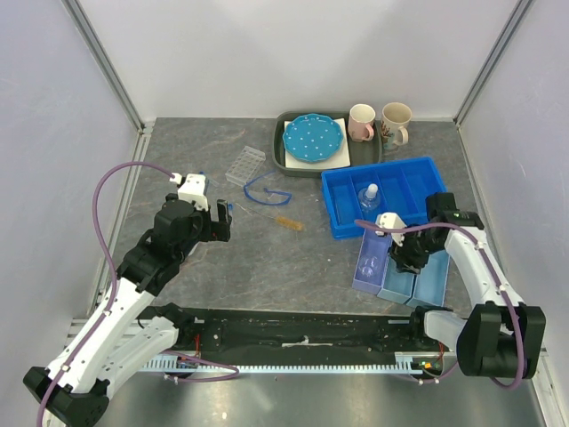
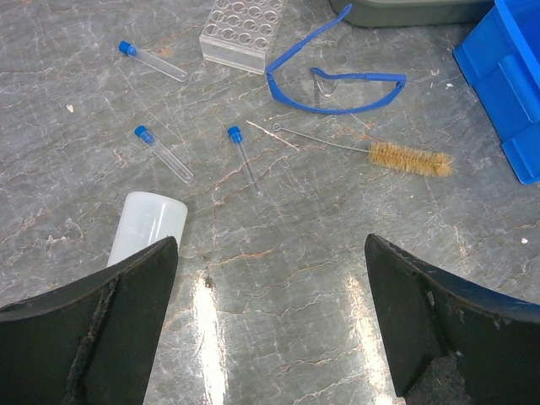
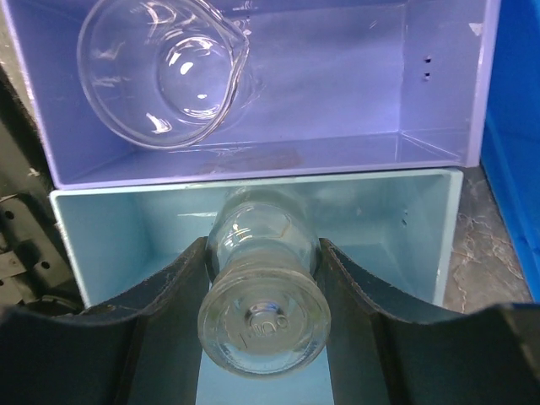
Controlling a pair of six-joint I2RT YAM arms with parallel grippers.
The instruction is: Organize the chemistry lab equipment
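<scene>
The light-blue bin below the small glass flask (image 3: 263,287) is still empty, so the robot's right gripper will lower the flask straight down into that bin and release it there.
My left gripper (image 2: 270,253) is open and empty well above the table; it also shows in the top view (image 1: 224,222). Ahead of it lie three blue-capped tubes (image 2: 160,152) (image 2: 243,156) (image 2: 152,61), a clear test-tube rack (image 2: 243,29), a wire-handled tube brush (image 2: 405,157) and a white plastic bottle (image 2: 148,226) partly under the left finger. My right gripper (image 3: 261,253) is shut on a small clear glass flask (image 3: 263,287), held over a light-blue bin (image 3: 396,228). A glass beaker (image 3: 160,72) lies in the lavender bin (image 3: 354,84) beside it.
Blue safety glasses (image 2: 333,80) lie by the rack. A large blue bin (image 1: 409,187) holds another clear flask (image 1: 370,196). A dark tray (image 1: 283,156) with a blue dotted plate (image 1: 311,138) and two mugs (image 1: 361,122) (image 1: 396,123) stand at the back.
</scene>
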